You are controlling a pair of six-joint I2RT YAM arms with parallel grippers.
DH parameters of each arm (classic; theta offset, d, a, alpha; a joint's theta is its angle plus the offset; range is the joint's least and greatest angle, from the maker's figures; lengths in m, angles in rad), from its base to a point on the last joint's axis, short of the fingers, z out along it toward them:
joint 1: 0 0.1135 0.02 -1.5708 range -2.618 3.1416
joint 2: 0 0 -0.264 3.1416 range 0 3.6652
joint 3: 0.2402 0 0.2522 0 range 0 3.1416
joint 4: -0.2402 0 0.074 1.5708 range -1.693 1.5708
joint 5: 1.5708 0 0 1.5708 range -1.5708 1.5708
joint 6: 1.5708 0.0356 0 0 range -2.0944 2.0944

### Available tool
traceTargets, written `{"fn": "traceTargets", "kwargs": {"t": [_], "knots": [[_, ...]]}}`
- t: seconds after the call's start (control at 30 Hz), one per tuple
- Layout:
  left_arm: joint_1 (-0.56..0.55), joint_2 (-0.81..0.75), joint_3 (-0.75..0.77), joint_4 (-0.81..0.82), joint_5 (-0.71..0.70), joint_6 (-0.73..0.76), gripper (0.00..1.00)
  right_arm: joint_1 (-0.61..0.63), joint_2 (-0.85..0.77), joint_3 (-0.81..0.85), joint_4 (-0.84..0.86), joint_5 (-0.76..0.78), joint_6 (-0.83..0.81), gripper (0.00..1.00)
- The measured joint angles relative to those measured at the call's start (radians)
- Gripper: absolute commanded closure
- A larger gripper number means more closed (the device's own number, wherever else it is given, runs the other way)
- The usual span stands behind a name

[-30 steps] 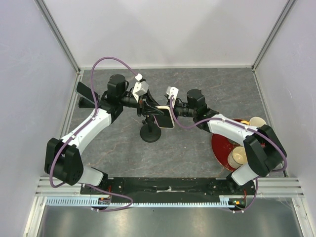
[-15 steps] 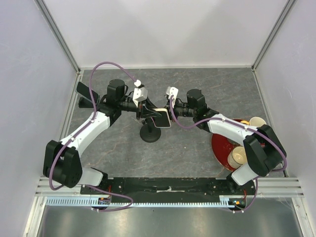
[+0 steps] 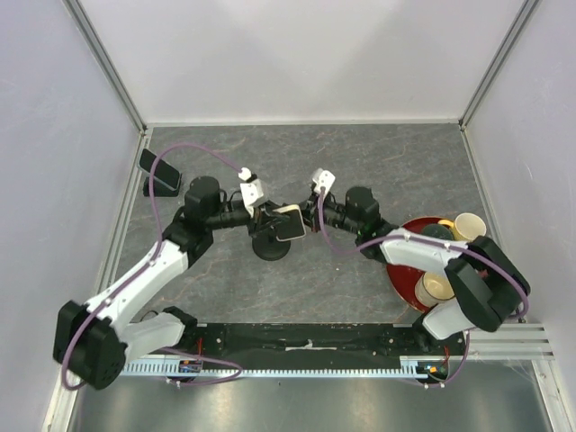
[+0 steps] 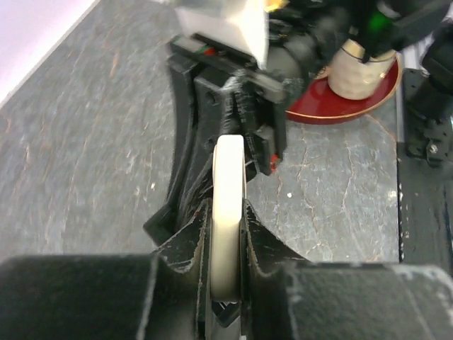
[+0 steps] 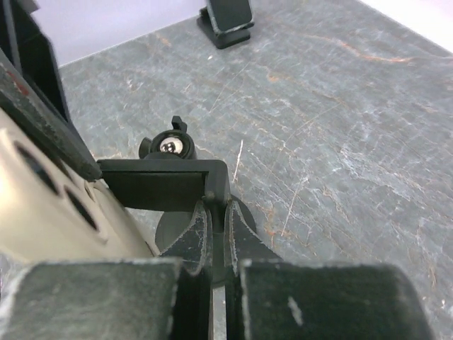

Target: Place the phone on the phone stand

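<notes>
The bare tabletop by the small holder lies left of my left gripper in the top view, so I will carry the phone (image 3: 290, 221) that way and release it.
The phone (image 3: 290, 221), pale with a dark screen, hangs just above the black phone stand (image 3: 268, 248) near the table's middle. My left gripper (image 3: 270, 219) is shut on the phone from the left. In the left wrist view the phone (image 4: 228, 205) shows edge-on, pinched between the fingers of that gripper (image 4: 226, 237). My right gripper (image 3: 309, 219) reaches in from the right. In the right wrist view this gripper (image 5: 216, 237) is shut on a thin black plate of the phone stand (image 5: 163, 185). The phone's pale back (image 5: 49, 212) lies just left of it.
A red plate (image 3: 396, 270) at the right holds cups (image 3: 434, 286), with another cup (image 3: 468, 222) at its far edge. A second small black holder (image 3: 155, 171) stands at the far left by the wall. White walls close in three sides.
The left arm has swung its elbow toward the near edge and its wrist has dropped. The phone has shifted slightly left and lower over the stand. The right wrist has barely moved.
</notes>
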Motion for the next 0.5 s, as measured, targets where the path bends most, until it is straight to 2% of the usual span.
{"fn": "traceTargets", "kwargs": {"t": [0.1,0.2,0.3,0.33,0.5], "knots": [[-0.103,-0.103,-0.043,-0.043,-0.275,-0.091,0.98,0.067,-0.060,-0.111,0.119,0.169,0.039,1.00],[-0.232,-0.150,-0.043,-0.103,-0.588,-0.161,0.98,0.176,-0.121,-0.200,0.185,0.433,0.060,1.00],[-0.336,-0.129,-0.014,-0.137,-0.888,-0.243,0.98,0.286,-0.142,-0.232,0.214,0.712,0.057,1.00],[-0.352,-0.109,0.001,-0.142,-0.950,-0.282,0.98,0.326,-0.138,-0.232,0.222,0.819,0.048,1.00],[-0.402,-0.049,0.007,-0.084,-1.083,-0.402,0.98,0.407,-0.106,-0.231,0.270,1.069,0.012,1.00]]}}
